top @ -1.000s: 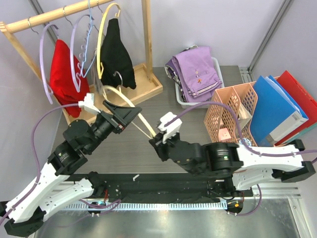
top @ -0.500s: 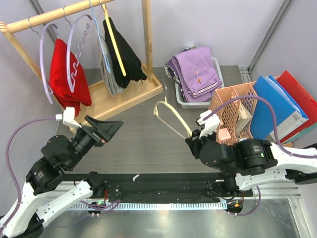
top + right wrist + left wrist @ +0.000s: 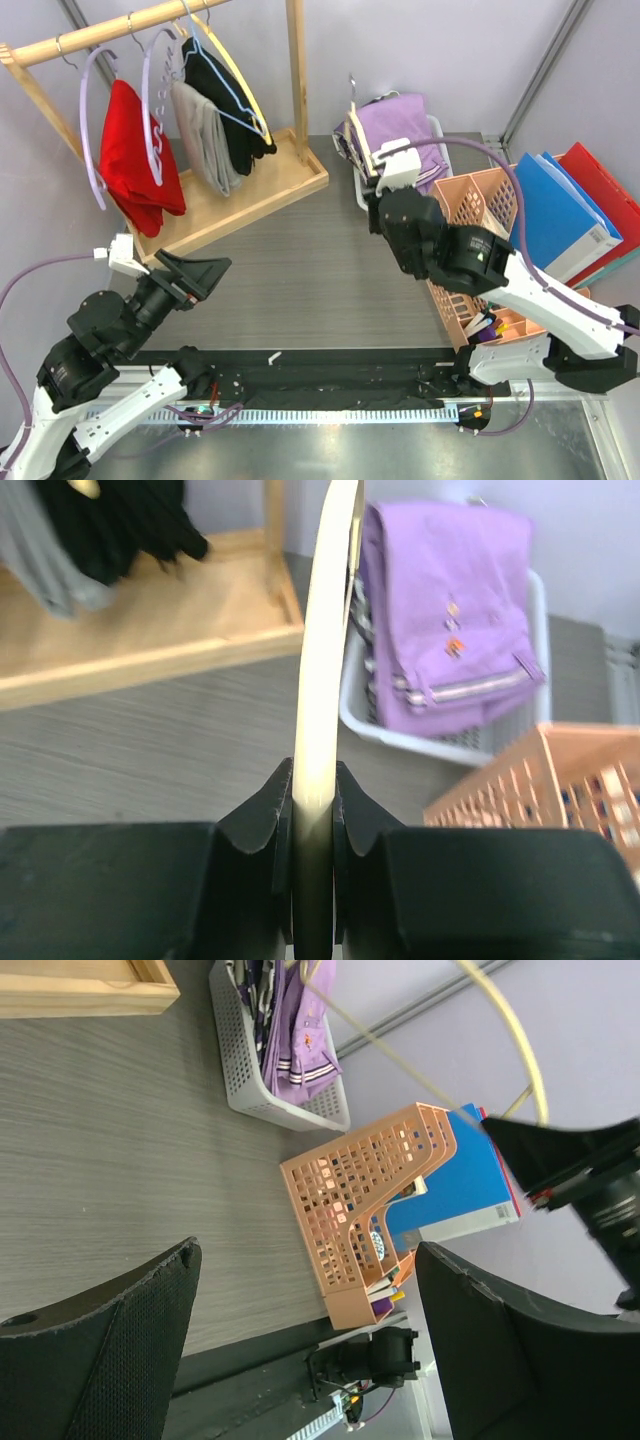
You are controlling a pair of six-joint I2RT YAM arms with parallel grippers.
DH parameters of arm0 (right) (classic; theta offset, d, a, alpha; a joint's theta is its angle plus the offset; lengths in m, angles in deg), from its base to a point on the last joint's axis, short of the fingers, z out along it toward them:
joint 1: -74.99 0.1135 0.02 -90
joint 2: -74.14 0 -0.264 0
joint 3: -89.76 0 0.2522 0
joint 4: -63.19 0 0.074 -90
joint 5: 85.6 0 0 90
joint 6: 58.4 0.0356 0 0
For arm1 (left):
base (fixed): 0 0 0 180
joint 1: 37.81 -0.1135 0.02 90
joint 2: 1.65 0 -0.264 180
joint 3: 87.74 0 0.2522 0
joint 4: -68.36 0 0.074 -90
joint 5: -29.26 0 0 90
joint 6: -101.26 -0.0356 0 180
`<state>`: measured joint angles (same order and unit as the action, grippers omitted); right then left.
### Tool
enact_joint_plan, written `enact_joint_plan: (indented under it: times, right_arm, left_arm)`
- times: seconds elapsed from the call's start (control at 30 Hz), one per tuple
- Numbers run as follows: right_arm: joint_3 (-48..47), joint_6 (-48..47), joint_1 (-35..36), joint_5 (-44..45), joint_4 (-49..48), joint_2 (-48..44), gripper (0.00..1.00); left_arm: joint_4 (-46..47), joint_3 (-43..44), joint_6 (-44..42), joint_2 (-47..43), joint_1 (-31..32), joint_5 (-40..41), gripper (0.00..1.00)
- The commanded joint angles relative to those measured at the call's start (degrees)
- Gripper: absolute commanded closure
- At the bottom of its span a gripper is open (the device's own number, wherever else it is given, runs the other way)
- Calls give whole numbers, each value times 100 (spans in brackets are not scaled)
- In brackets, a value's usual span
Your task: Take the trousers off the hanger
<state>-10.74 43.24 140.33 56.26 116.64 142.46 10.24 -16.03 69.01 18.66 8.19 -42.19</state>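
Observation:
The hanger is bare, so my right gripper will carry it outward and toward the left in the top view onto the bar's basket-side end (image 3: 225, 2) and release it.
The plain lilac trousers (image 3: 402, 128) lie folded on top in a grey basket (image 3: 372, 208) at the back; the camouflage pair (image 3: 346, 140) shows under them at the basket's left side. My right gripper (image 3: 374, 186) is shut on a bare pale yellow hanger (image 3: 355, 118), held upright in the air just left of the basket. The right wrist view shows the jaws (image 3: 312, 780) clamped on the hanger (image 3: 325, 630), with the lilac trousers (image 3: 450, 630) behind. My left gripper (image 3: 205, 270) is open and empty at the near left (image 3: 305, 1260).
A wooden rail stand (image 3: 240, 195) at the back left carries a red garment (image 3: 135, 150), a grey one (image 3: 200, 135) and a black one (image 3: 235, 115) on hangers. An orange mesh organiser (image 3: 480, 215) and blue and red folders (image 3: 560, 215) stand at the right.
My right gripper has carried the yellow hanger up from the table's middle to beside the basket. My left gripper has drawn back to the near left. The garments on the rail have swung.

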Motion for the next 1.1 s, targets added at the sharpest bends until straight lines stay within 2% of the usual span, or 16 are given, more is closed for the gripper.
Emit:
enact_joint_plan:
  times: [0.0, 0.13, 0.23, 0.53, 0.7, 0.9, 1.07]
  right_arm:
    - [-1072, -935, -266, -1194, -804, 410, 99]
    - [-2020, -953, -627, -2177, -435, 832, 99]
    - [-2285, -979, -908, -2574, -391, 1052, 99]
    - [-2532, -1128, -1708, -3673, -1356, 1641, 99]
    - [-3215, -1497, -1849, -4007, -1858, 2185, 99]
    - [-4314, -1480, -2060, -4201, -2087, 3047, 99]
    - [-4518, -1218, -2192, -4350, -2465, 3372, 99]
  left_arm:
    - [-117, -91, -177, -238, -21, 237, 13]
    - [-231, -83, -265, -379, -21, 325, 12]
    - [-275, -100, -274, -493, -21, 308, 12]
    - [-328, -144, -247, -695, -21, 167, 12]
    - [-424, -170, -151, -862, -21, 158, 12]
    - [-530, -232, -37, -1073, -21, 132, 12]
    - [-653, -276, -54, -1144, -21, 132, 12]
